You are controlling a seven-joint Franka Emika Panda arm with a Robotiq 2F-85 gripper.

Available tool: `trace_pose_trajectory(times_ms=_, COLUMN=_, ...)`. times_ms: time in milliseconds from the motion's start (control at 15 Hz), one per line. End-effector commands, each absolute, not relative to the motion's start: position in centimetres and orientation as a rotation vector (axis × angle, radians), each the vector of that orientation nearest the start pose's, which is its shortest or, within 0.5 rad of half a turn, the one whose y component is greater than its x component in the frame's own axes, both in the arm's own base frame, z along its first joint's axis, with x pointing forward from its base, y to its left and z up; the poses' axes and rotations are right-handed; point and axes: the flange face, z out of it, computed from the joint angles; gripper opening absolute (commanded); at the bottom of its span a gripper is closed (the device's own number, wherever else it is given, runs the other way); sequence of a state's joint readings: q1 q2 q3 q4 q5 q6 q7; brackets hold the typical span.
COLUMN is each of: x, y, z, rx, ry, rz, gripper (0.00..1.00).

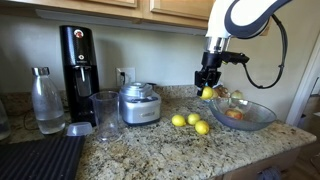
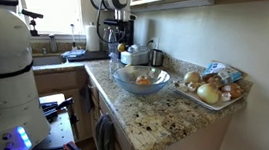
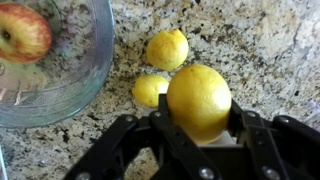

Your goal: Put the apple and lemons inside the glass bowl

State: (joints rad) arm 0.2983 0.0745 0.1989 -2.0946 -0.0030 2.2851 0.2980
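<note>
The gripper moves the lemon from outside the glass bowl across the bowl's rim next, then down beside the apple to open.
My gripper hangs above the counter just beside the glass bowl's rim and is shut on a yellow lemon. In the wrist view that lemon fills the space between the black fingers of the gripper. Three more lemons lie together on the granite beside the bowl; the wrist view shows two of them. The red and yellow apple rests inside the glass bowl. The apple also shows in the bowl in an exterior view.
A shiny food processor base, a tall clear pitcher, a glass bottle and a black drinks machine stand along the counter. A black mat lies at its front. A tray of onions sits behind the bowl.
</note>
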Motion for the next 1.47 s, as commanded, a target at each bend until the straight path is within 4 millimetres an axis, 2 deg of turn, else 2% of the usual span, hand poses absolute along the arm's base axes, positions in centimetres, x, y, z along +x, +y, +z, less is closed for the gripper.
trace_pose_trajectory(times_ms=0, x=50.1, y=27.1, z=39.9, rx=-3.066, ry=-0.307, rz=-0.157, gripper=0.53)
trace_pose_trajectory(times_ms=67, x=50.1, y=27.1, z=39.9, rx=-3.066, ry=-0.307, rz=-0.157, gripper=0.28)
trace_pose_trajectory(times_ms=200, x=50.7, y=25.5, z=40.0, rx=-3.080, ry=-0.253, rz=-0.165, gripper=0.28)
trace_pose_trajectory(times_ms=467, x=51.9, y=20.4, z=40.1, rx=-3.107, ry=-0.107, rz=-0.180, gripper=0.28)
trace_pose_trajectory(times_ms=733, x=53.1, y=15.7, z=38.7, rx=-3.161, ry=0.033, rz=-0.175, gripper=0.28)
trace_pose_trajectory(times_ms=933, x=53.4, y=13.1, z=36.7, rx=-3.203, ry=0.150, rz=-0.150, gripper=0.28)
trace_pose_trajectory(times_ms=1067, x=53.7, y=11.9, z=34.5, rx=-3.220, ry=0.246, rz=-0.149, gripper=0.28)
trace_pose_trajectory(times_ms=1400, x=54.4, y=10.5, z=28.8, rx=-3.218, ry=0.454, rz=-0.137, gripper=0.28)
